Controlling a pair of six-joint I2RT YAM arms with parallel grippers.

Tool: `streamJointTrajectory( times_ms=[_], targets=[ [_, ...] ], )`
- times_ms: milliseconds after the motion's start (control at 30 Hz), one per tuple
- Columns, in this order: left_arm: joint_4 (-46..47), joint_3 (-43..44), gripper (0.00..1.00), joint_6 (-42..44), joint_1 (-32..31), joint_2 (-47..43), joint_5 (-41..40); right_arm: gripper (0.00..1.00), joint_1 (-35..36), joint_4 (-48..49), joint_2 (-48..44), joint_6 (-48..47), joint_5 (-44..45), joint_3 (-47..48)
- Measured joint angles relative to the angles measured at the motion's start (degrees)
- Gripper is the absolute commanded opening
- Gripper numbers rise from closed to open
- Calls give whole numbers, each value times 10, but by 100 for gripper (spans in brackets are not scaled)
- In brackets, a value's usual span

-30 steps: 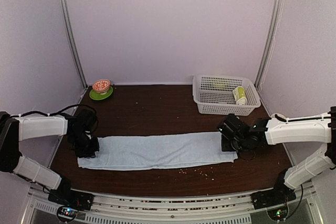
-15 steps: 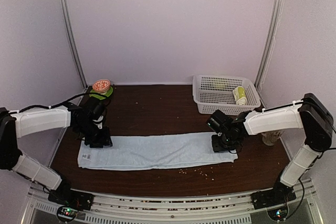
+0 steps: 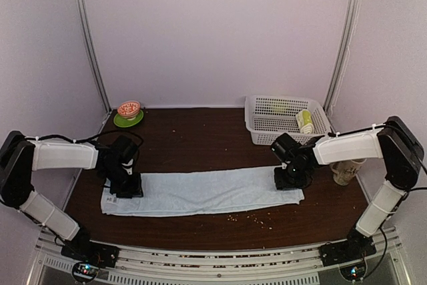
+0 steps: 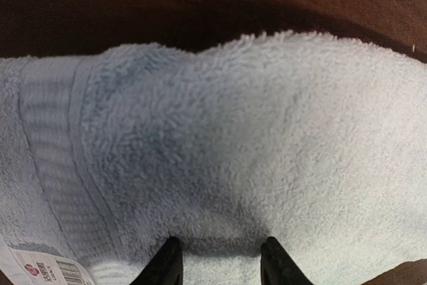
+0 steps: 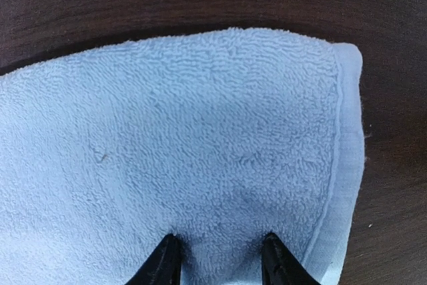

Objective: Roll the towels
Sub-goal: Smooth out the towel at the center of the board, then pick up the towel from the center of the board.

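Observation:
Both fingers stand inward of the towel's hem, so next I need to shift my right gripper to the right in the top view, then turn to straddle that hem.
The pale-blue towel (image 3: 207,191) lies flat as a long folded strip across the near part of the dark table. My left gripper (image 3: 127,187) stands on its left end, open, both fingertips pressed into the pile (image 4: 220,251) of the towel (image 4: 233,131); a small printed tag (image 4: 50,271) shows at the corner. My right gripper (image 3: 291,179) stands on the right end, open too, tips sunk into the towel (image 5: 200,131) near its hemmed edge (image 5: 220,248). A small lime-green towel (image 3: 305,121) lies rolled in the basket.
A white plastic basket (image 3: 257,125) sits at the back right. An orange bowl on a green saucer (image 3: 129,113) sits at the back left. A pale cup (image 3: 343,173) stands by the right arm. Crumbs (image 3: 253,217) lie in front of the towel.
My left gripper has opened and shifted a little to the right, from the towel's left corner further onto the cloth. The right gripper has shifted slightly left and back. The towel lies as before.

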Motion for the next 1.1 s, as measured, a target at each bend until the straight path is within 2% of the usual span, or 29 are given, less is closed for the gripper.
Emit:
streamJointTrajectory(
  times_ms=[133,300,433,633,867,1100],
  targets=[
    [8,-8,38,-3,1,-4,-2,42,-2,10,-6,9,-10,-15],
    [23,-22,38,-3,1,-16,-2,44,-3,72,-59,56,-9,-85],
    [28,-22,42,-2,1,-16,4,48,-4,93,-92,90,-6,-113],
    [36,-11,48,11,-6,-10,18,52,-4,18,-153,129,-1,-129],
    [17,6,48,23,-9,-10,25,53,-5,-64,-259,179,29,-131],
    [18,11,46,23,-9,-10,21,52,-5,-66,-252,224,28,-163]
  ],
)
